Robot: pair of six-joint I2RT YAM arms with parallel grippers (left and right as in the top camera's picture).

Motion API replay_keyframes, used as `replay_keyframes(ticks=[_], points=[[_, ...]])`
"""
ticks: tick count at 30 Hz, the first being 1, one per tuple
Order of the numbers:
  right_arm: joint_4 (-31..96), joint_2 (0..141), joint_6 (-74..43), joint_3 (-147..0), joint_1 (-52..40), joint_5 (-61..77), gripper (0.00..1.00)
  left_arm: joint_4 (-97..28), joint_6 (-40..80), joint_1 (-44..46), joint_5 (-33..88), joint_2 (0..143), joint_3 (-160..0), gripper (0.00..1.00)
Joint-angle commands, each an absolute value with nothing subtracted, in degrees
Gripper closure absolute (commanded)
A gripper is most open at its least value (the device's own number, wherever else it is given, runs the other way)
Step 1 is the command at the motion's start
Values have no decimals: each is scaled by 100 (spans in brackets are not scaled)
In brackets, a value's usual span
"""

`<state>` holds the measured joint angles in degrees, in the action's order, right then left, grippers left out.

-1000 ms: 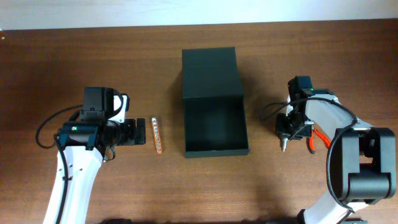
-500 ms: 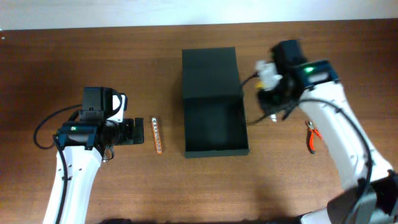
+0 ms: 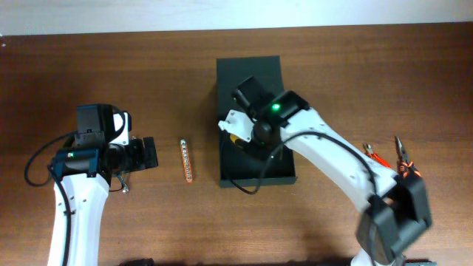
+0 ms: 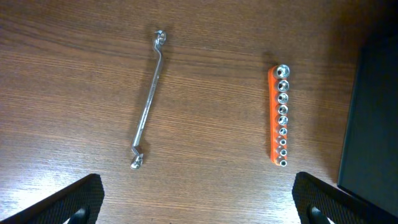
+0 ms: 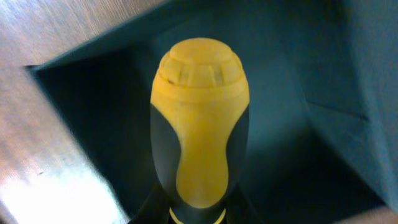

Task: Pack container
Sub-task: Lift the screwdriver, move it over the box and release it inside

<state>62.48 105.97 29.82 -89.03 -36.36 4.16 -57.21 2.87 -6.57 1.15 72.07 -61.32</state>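
The robot's right gripper will next carry the screwdriver handle down toward the bottom of the box, and then it will let go of the screwdriver handle.
The container is a dark green-black box in the table's middle, open, with its flap lid lying flat behind it. My right gripper hangs over the box's left half, shut on a yellow and black screwdriver handle. In the right wrist view the handle points into the box's dark inside, and the gripper shows only at the bottom edge. My left gripper is open and empty, left of the box. In the left wrist view it is spread wide over bare wood.
An orange socket rail lies between my left gripper and the box, also in the left wrist view. A silver wrench lies left of it. Orange-handled pliers and a second pair lie at the right.
My right arm has swung left from the table's right side to above the open box, carrying the screwdriver. My left arm has drawn back a little to the left.
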Motion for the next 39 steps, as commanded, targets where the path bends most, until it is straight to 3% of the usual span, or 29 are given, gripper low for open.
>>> replay_keyframes(ticks=[1, 7, 9, 10, 11, 13, 15, 18, 21, 25, 29, 35, 39], points=[[6125, 11091, 3129, -8901, -3632, 580, 96, -5684, 344, -690, 196, 7199, -6230, 1], [6053, 11740, 3122, -8901, -3627, 609, 96, -5686, 344, -690, 196, 7199, -6230, 1], [6066, 11837, 3109, -8901, -3627, 604, 90, -5686, 344, -690, 196, 7199, -6230, 1], [6080, 11848, 3109, -8901, -3627, 604, 83, -5686, 344, -690, 196, 7199, -6230, 1], [6082, 11848, 3109, -8903, -3625, 600, 60, -5686, 344, -687, 196, 7199, -6230, 1], [6088, 11819, 3079, -8917, -3625, 596, 47, -5686, 344, -687, 196, 7199, -6230, 1], [6145, 11764, 2786, -8982, -3583, 530, 23, -5686, 344, -687, 196, 7199, -6230, 1], [6455, 11653, 2532, -9268, -3424, 534, 16, -5688, 344, -687, 198, 7199, -6230, 1], [7122, 11306, 2139, -10071, -3011, 421, 2, -5688, 344, -687, 198, 7199, -6230, 1], [7863, 10755, 1081, -11168, -2344, -193, 1, -5688, 344, -687, 198, 7199, -6230, 1], [9011, 9867, -1017, -11861, -860, -565, 1, -5688, 344, -687, 198, 7199, -6230, 1], [9734, 8941, -775, -11528, 856, -123, 1, -5669, 344, -687, 196, 7199, -6230, 1], [9529, 7505, -731, -9393, 1288, 19, 1, -5640, 344, -687, 198, 7199, -6230, 1]])
